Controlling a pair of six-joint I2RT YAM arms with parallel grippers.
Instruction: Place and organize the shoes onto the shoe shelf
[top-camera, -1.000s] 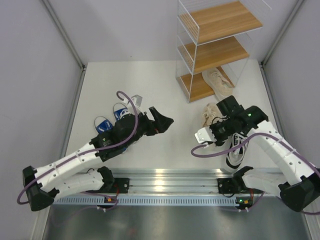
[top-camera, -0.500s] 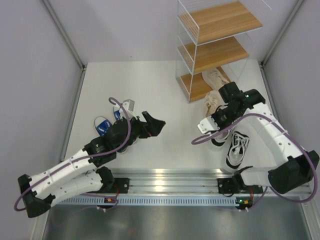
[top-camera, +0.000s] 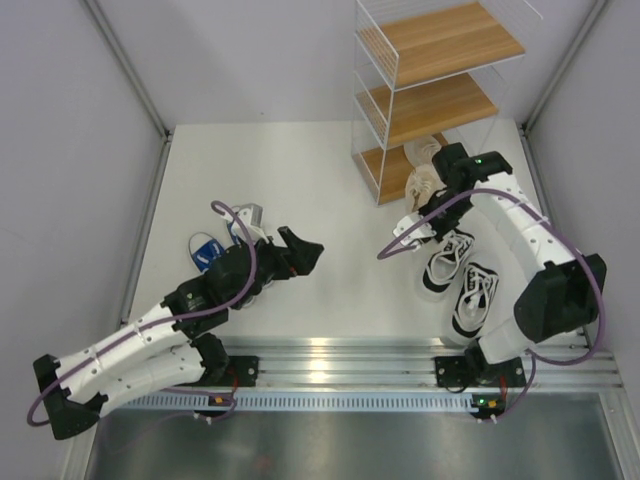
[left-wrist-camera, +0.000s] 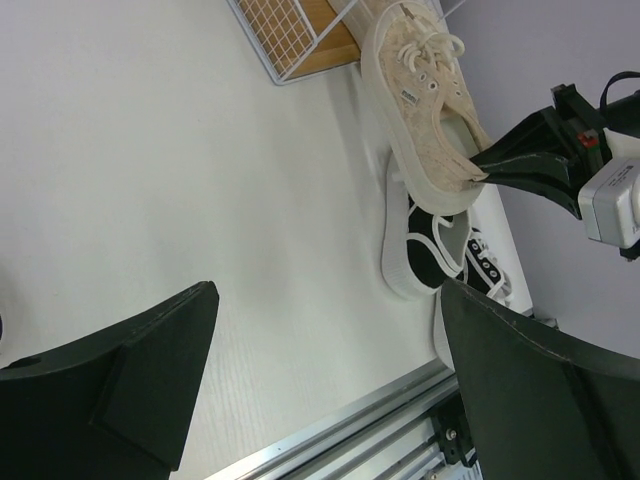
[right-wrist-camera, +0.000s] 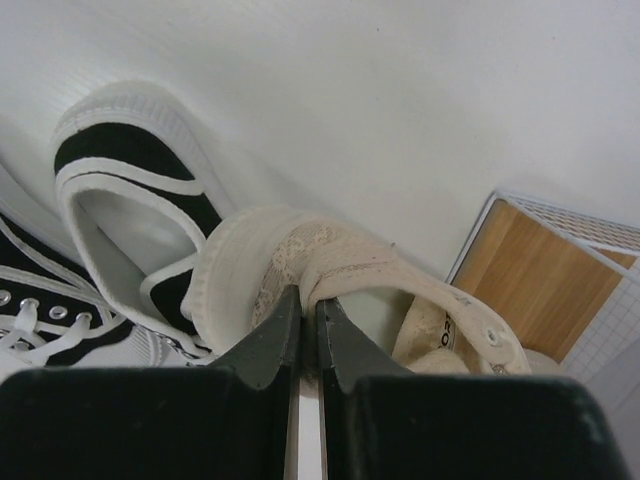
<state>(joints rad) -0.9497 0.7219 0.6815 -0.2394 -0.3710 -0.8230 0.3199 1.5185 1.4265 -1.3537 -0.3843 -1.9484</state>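
The other beige sneaker leaves the bare wood of the bottom level empty there. My right gripper should move outward, down and toward that part next, to release the heel collar of the beige sneaker.
My right gripper (top-camera: 432, 193) is shut on the heel rim of a beige sneaker (top-camera: 419, 186), seen close in the right wrist view (right-wrist-camera: 300, 280), and holds it lifted beside the bottom tier of the white wire shoe shelf (top-camera: 382, 172). A second beige sneaker (top-camera: 427, 149) lies on that bottom tier. Two black sneakers (top-camera: 445, 260) lie on the table under the right arm. Two blue sneakers (top-camera: 205, 250) lie partly under my left arm. My left gripper (top-camera: 302, 253) is open and empty above the table's middle; its view shows the held beige sneaker (left-wrist-camera: 420, 100) and a black one (left-wrist-camera: 425, 255).
The shelf's upper two wooden tiers (top-camera: 440, 104) hold nothing. Grey walls close the table at left, right and back. A metal rail (top-camera: 340, 355) runs along the near edge between the arm bases.
My right gripper has carried the beige sneaker back, from beside the black sneakers to the shelf's bottom tier. My left arm has drawn back a little toward the near left.
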